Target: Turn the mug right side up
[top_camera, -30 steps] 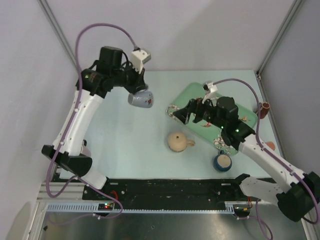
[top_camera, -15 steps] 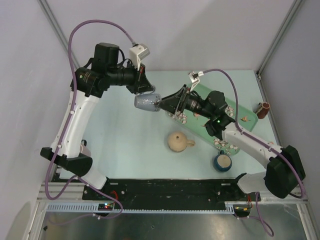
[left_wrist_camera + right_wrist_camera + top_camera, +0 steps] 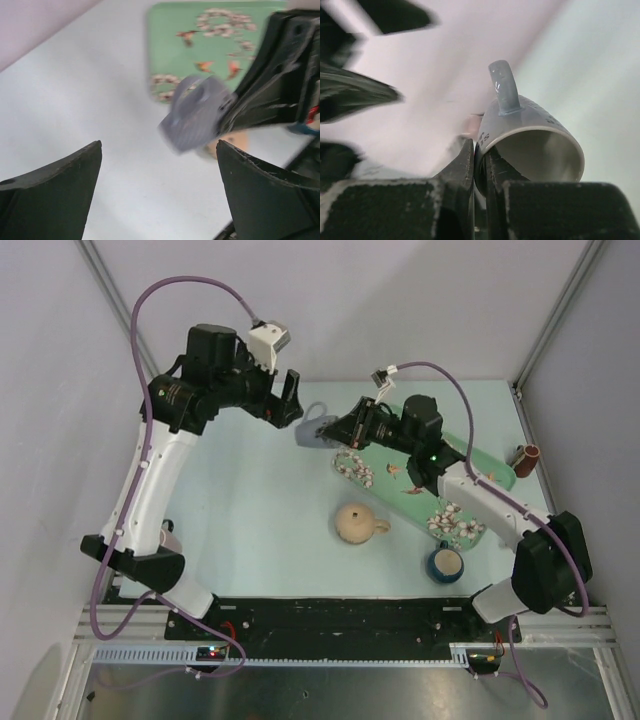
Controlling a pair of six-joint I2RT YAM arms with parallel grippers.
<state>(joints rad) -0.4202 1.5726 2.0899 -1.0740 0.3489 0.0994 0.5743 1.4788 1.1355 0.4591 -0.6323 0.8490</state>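
Note:
I will move my right gripper down onto the tray's end by the brown object [image 3: 492,469] and tilt its fingers downward, because the opening of the held grey-lavender mug faces sideways.
The mug [image 3: 353,523], tan and rounded, rests on the table at centre with its handle pointing right and its domed side up; neither gripper touches it. A grey-lavender mug [image 3: 312,426] hangs in the air at the back. My right gripper [image 3: 335,430] is shut on its rim. In the right wrist view, the right gripper [image 3: 479,150] pinches the wall of the grey-lavender mug [image 3: 530,135], handle up and mouth towards the camera. My left gripper [image 3: 290,400] stands open just left of it. In the left wrist view nothing lies between the left gripper's [image 3: 159,145] fingers, and the grey-lavender mug [image 3: 195,117] shows beyond them.
A green floral tray [image 3: 480,465] lies at the back right under the right arm. A dark blue mug [image 3: 446,562] stands upright near the right arm's base. A small brown object [image 3: 530,455] sits at the right edge. Walls close in on the table's back and sides.
The left gripper opened and let go of the grey-lavender mug. The right gripper reached left, shut on its rim and now carries it. The tan mug has not moved.

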